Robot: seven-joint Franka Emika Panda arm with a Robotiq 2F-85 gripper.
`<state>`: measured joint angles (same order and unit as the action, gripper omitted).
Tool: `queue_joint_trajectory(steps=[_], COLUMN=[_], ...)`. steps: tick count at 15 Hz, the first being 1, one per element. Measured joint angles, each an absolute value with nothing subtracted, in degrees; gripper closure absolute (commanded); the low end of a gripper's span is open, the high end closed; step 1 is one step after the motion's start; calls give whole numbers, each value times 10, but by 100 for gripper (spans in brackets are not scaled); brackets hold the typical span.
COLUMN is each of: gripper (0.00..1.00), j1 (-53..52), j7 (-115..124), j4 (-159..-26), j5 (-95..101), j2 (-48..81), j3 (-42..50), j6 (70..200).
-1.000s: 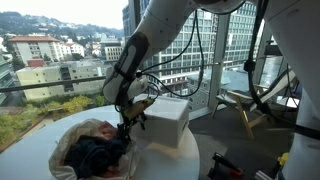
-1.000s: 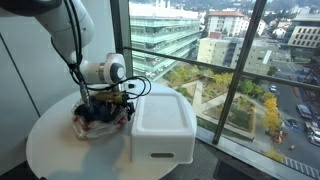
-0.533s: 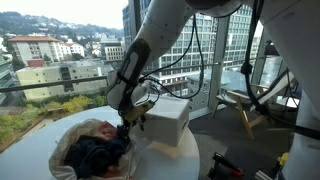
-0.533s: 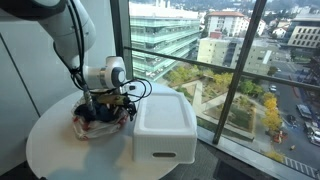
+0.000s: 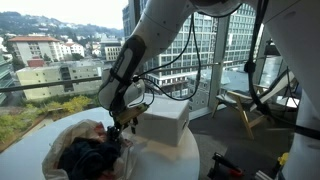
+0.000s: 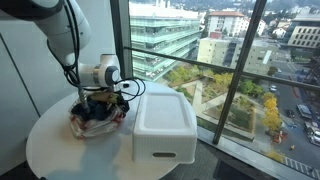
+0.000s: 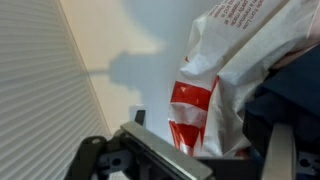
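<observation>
The gripper turns slightly and lowers away from the lidded box next, since the bag's red and white edge (image 5: 124, 141) (image 7: 212, 117) lies below my open fingertips.
My gripper (image 5: 119, 128) hangs low over a crumpled white and red plastic bag (image 5: 72, 140) with a dark blue cloth (image 5: 92, 156) in it, on a round white table (image 5: 35, 135). In the wrist view the jaws (image 7: 213, 160) stand apart, with the bag's red and white edge (image 7: 205, 95) between them and the dark cloth (image 7: 292, 95) at the right. The jaws look open and are not closed on the bag. In an exterior view the gripper (image 6: 101, 101) is right above the bag (image 6: 84, 121).
A large white lidded box (image 5: 165, 122) stands on the table close beside the bag; it also shows in an exterior view (image 6: 163, 125). Tall windows (image 6: 230, 70) lie just behind the table. A chair (image 5: 248, 105) stands on the floor beyond.
My gripper has moved away from the white box and lower, further over the bag and cloth. The box has not moved.
</observation>
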<state>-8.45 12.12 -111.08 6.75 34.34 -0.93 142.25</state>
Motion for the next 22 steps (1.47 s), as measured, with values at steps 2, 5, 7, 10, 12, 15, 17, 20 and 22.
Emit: queue_joint_trajectory(steps=[2,5,7,10,12,15,17,20,22], gripper=[0,0,0,0,0,0,0,19,34], j1=[-83,-80,-80,-80,-81,-84,-86,-90,-90], j7=[109,82,76,68,65,59,54,43,29], j4=[-1111,-1110,-1109,-1108,-1107,-1102,-1096,-1083,-1076], j5=[56,35,33,32,33,42,54,65,65], j2=[343,343,343,347,351,362,372,385,390], j3=[-16,-35,-41,-43,-42,-40,-38,-37,-38], j6=[1422,1422,1422,1422,1422,1419,1404,1387,1380])
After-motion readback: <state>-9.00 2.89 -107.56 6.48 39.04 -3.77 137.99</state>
